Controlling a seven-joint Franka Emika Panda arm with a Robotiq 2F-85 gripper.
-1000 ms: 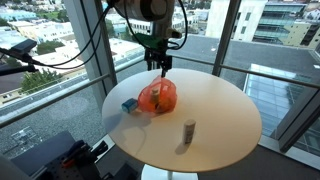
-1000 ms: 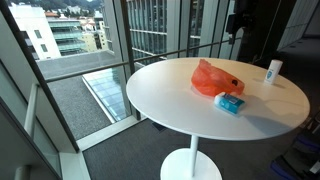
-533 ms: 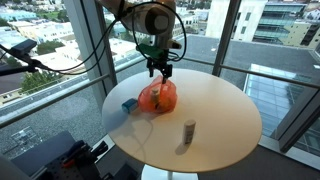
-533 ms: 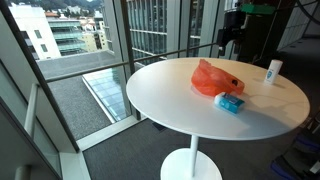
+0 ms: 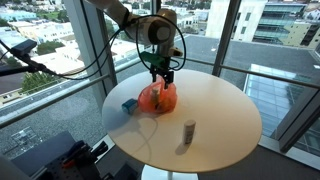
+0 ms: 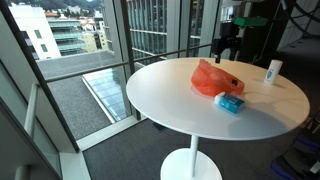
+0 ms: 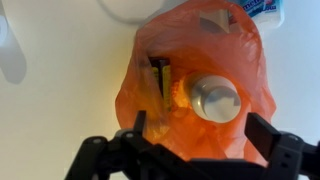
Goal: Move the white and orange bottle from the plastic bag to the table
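I should move my gripper down onto the white cap [image 7: 215, 97] next and bring it to the right in the wrist view.
An orange plastic bag [image 5: 157, 97] [image 6: 215, 78] lies on the round white table [image 5: 215, 110]. In the wrist view the bag [image 7: 235, 45] is open towards the camera. A round white bottle cap [image 7: 215, 97] shows inside it, and the bottle's body is hidden by the bag. A dark and yellow item [image 7: 160, 80] lies beside the cap. My gripper [image 7: 200, 130] is open just above the bag, with one finger on each side of the cap. It touches nothing that I can see. It also shows in both exterior views [image 5: 162, 77] [image 6: 226, 55].
A small blue box [image 5: 129, 104] [image 6: 229, 103] lies next to the bag. A slim white container [image 5: 189, 131] [image 6: 273, 70] stands apart, near the table edge. Glass walls and a railing surround the table.
My gripper has come down towards the bag and now hangs just above its opening. The bag and the other items have not moved.
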